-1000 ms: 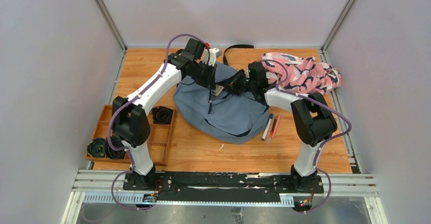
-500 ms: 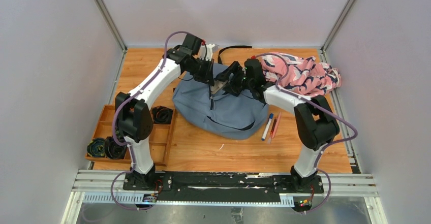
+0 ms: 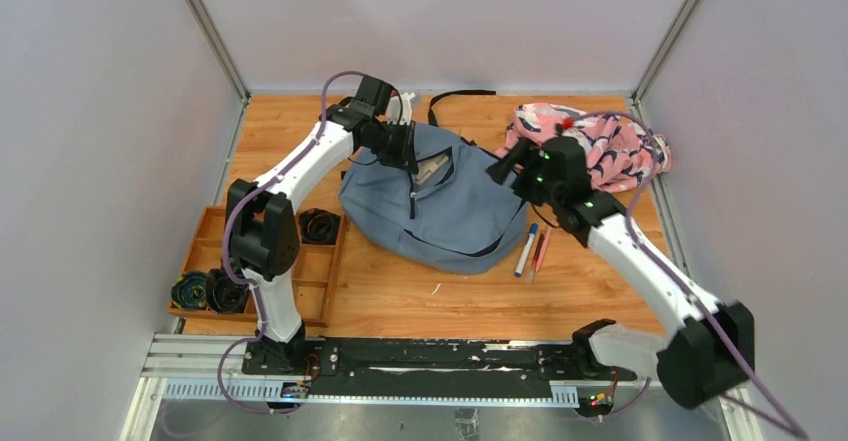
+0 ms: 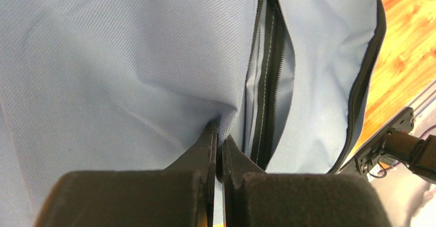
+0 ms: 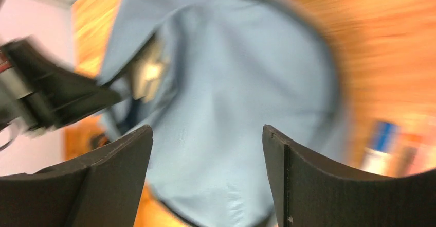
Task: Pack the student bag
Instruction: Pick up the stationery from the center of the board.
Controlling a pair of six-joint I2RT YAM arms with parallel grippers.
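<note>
The pink pen (image 3: 545, 245) (image 5: 424, 143) isn't packed yet and lies below my right gripper, to its right in the top view. I need to move my right gripper back and down onto the pen next.
The student bag (image 3: 450, 216), soft grey-blue fabric with dark zipper seams, lies mid-table. My left gripper (image 3: 403, 148) is shut on a fold of the bag's fabric (image 4: 226, 119) beside the open zipper slit (image 4: 267, 77). A flat tan thing (image 3: 434, 170) shows inside that opening. My right gripper (image 3: 503, 168) hangs open over the bag's right upper edge, holding nothing. In the blurred right wrist view the bag (image 5: 231, 98) fills the space between and beyond the spread fingers (image 5: 288, 186), and the left arm (image 5: 46, 98) is at the left.
A pink, white and navy patterned cloth (image 3: 600, 146) lies at the back right, just behind the right gripper. Pens (image 3: 532, 249) lie right of the bag. A wooden tray (image 3: 318, 279) with dark coiled items (image 3: 320, 226) stands at the front left. A black strap (image 3: 462, 95) trails behind the bag.
The right gripper opened and pulled back to the right, away from the bag's opening, its arm swinging outward. The left gripper kept its pinch on the bag's fabric.
</note>
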